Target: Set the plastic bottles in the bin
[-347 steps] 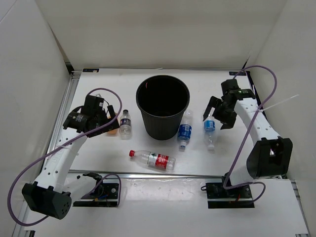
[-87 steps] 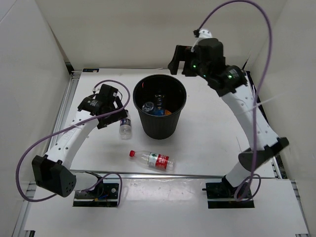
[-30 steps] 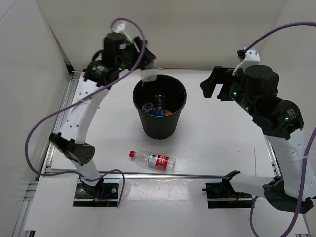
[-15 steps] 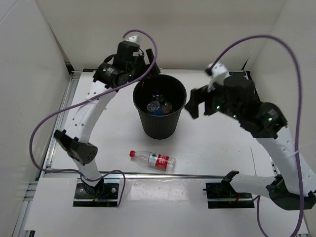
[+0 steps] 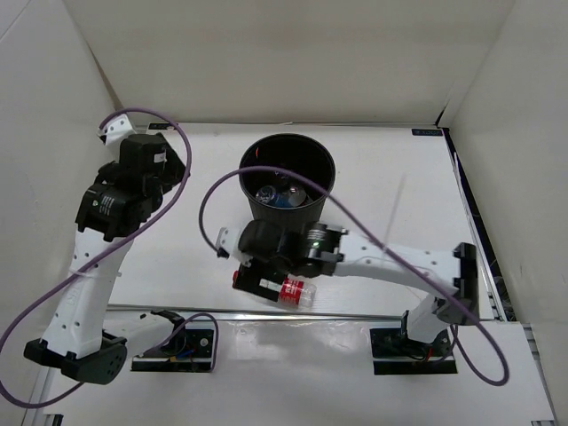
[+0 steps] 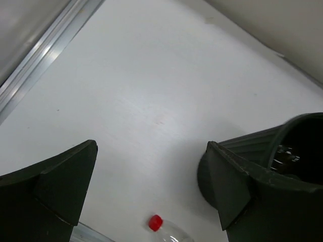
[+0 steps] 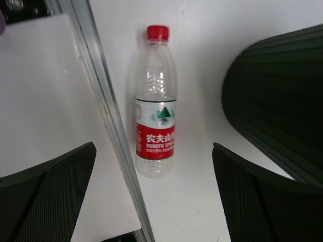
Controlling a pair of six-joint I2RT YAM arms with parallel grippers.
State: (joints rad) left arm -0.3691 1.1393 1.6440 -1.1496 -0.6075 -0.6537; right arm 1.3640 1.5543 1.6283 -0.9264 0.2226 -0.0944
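Observation:
My right gripper should next go down onto the bottle's red-and-white label, since that label is below its open fingers, between the front bar and the bin [image 5: 288,182].
The red-labelled, red-capped bottle [image 7: 155,101] lies on the table beside the front rail. It also shows in the top view [image 5: 294,290], and its cap shows in the left wrist view [image 6: 155,222]. My right gripper [image 7: 156,201] hangs open just above it [image 5: 264,280], with one finger on each side and not touching. The black bin [image 5: 288,182] stands behind; several bottles [image 5: 277,195] lie inside it. My left gripper [image 6: 151,196] is open and empty, raised at the left [image 5: 167,169], away from the bin [image 6: 262,137].
An aluminium rail [image 7: 106,126] runs along the table's front edge close to the bottle. The bin's ribbed wall [image 7: 282,101] is right beside my right gripper. White walls enclose the table on the left, back and right.
My left gripper let a bottle drop into the bin and swung back to the left. My right arm came across the table to hang over the red-labelled bottle.

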